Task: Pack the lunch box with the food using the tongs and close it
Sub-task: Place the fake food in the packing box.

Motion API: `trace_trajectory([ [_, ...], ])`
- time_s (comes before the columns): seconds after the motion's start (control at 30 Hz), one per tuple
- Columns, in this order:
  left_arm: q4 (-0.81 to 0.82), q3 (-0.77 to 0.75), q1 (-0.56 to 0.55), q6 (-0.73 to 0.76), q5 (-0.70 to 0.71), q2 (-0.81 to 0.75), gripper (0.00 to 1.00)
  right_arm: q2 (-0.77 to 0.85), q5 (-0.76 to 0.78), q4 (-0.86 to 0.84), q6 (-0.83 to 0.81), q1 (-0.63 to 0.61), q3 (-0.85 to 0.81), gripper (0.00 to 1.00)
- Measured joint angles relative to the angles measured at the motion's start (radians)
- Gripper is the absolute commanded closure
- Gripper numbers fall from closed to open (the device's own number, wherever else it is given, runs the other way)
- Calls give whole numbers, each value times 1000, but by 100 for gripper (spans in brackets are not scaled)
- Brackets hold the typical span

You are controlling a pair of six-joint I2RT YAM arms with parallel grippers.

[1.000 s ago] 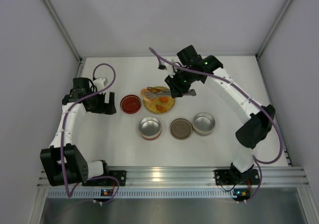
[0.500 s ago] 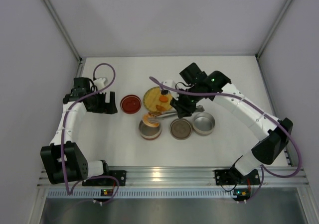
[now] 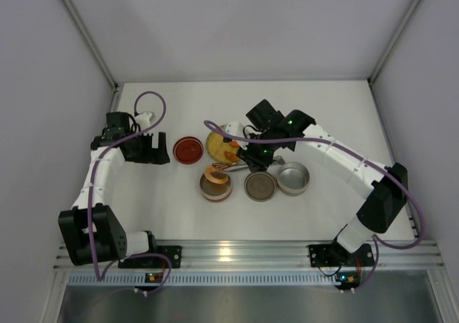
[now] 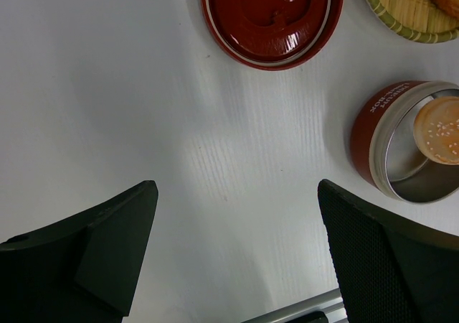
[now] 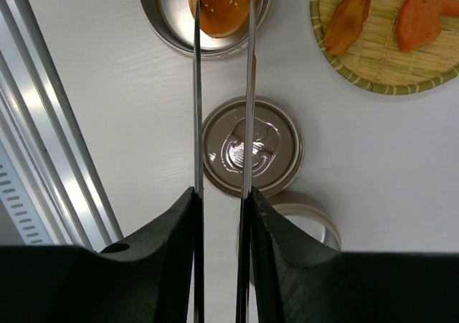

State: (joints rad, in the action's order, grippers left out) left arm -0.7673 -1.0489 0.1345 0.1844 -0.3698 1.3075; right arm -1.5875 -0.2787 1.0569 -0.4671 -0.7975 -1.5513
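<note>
The orange piece in the tongs should go down into the open tin (image 3: 215,186) next, carried by my right gripper. Then I need to loosen my grip just enough for the tongs to spread and drop it, while keeping hold of the tongs.
My right gripper (image 5: 222,197) is shut on the tongs (image 5: 198,108), whose two thin silver arms run away from it. Their tips pinch a round orange piece of food (image 5: 222,3) with pale specks, over the open left tin (image 5: 165,21) of the lunch box. In the top view that piece (image 3: 215,172) sits at the tin (image 3: 215,186), left of the right gripper (image 3: 252,158). Two more orange pieces (image 5: 348,18) (image 5: 427,18) lie on the woven plate (image 5: 380,79). My left gripper (image 4: 237,230) is open over bare table, left of the red lid (image 3: 188,151).
A brown round lid (image 3: 260,186) lies under the tongs' arms, with a second open tin (image 3: 292,178) to its right. The red lid (image 4: 272,14) lies upside down beyond the left gripper. White walls close in the table on three sides.
The right arm has swung from over the woven plate toward the near side, carrying the round piece in the tongs to the left tin. The left arm has not moved.
</note>
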Motion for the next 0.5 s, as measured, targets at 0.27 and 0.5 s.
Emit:
trace_trajectory([
  [0.27, 5, 17, 0, 1, 1, 0, 2, -33, 5, -26, 11, 0, 1, 96],
  [0.5, 10, 45, 0, 1, 1, 0, 2, -33, 3, -32, 2, -1, 47, 96],
])
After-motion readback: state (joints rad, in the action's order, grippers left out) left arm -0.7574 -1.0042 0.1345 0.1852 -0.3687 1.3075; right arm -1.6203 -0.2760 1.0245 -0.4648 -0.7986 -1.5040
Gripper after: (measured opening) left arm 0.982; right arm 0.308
